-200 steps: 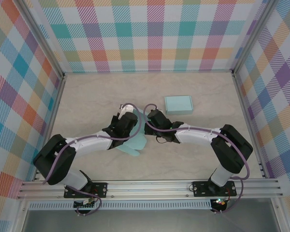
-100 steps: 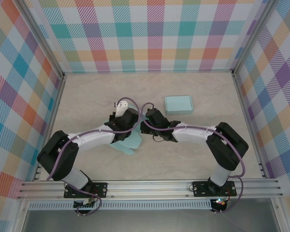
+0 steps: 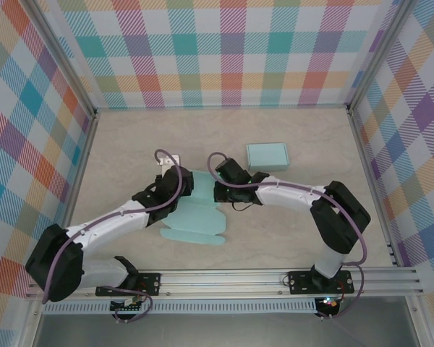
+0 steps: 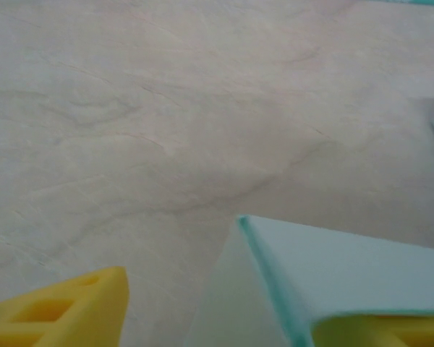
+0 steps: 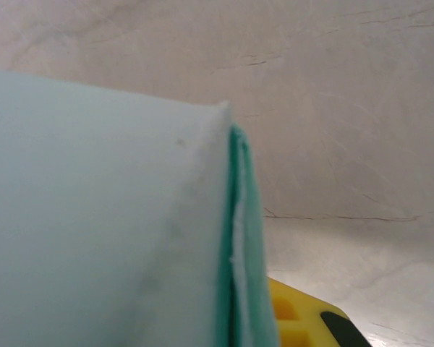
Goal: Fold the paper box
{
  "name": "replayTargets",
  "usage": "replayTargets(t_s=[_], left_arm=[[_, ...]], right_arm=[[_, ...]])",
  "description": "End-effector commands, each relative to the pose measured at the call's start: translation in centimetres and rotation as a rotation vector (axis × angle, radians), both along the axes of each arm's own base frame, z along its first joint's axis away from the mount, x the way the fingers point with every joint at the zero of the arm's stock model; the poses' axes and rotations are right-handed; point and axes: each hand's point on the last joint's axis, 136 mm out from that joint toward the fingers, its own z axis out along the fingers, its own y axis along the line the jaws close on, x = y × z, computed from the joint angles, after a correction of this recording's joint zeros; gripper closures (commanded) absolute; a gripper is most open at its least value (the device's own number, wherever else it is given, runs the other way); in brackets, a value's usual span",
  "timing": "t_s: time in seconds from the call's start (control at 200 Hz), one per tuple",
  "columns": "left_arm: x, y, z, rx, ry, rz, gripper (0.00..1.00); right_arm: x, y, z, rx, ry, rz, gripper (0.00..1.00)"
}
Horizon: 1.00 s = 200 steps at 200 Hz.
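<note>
My right gripper will turn, swing the whole box to the right by the pinched side, lower it to the table point(image 3: 243, 215) and release it there, as my left gripper's fingers are open.
The pale teal paper box point(image 3: 195, 224) lies partly unfolded on the table between the two arms, one panel raised toward the grippers. My left gripper point(image 3: 175, 189) sits at its left edge. In the left wrist view its yellow fingers point(image 4: 58, 311) stand wide apart, open, with a creased teal panel point(image 4: 362, 275) lying over the right finger. My right gripper point(image 3: 215, 189) is at the sheet's upper right. In the right wrist view the doubled panel point(image 5: 94, 217) is pinched edge-on against a yellow finger point(image 5: 304, 322); the other finger is hidden behind the paper.
A finished teal box point(image 3: 267, 155) sits closed behind the right gripper, toward the back of the table. Plaid walls enclose the marbled tabletop point(image 3: 311, 137) on three sides. Bare surface extends to the left and right of the sheet.
The left arm has swung out to the left and its gripper has drawn back to the sheet's left edge. The paper now lies spread wider and flatter. The right gripper shifted slightly back.
</note>
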Motion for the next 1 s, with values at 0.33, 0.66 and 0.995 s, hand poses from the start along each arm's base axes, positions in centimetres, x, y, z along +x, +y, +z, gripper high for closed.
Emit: replayTargets(t_s=[0.33,0.66,0.995], left_arm=[[-3.4,-1.6,4.6,-0.243,-0.037,-0.079,0.1],[-3.3,-0.6,3.6,-0.212,-0.025,-0.022,0.0],[-2.9,0.1,3.3,-0.169,-0.047,0.006,0.0]], right_arm=[[-4.3,-7.0,-2.4,-0.308,0.265,0.184,1.0],[-5.1,-11.0,-4.6,-0.574,0.407,0.279,1.0],[-0.4,-12.4,-8.7,-0.892,0.328,0.174,1.0]])
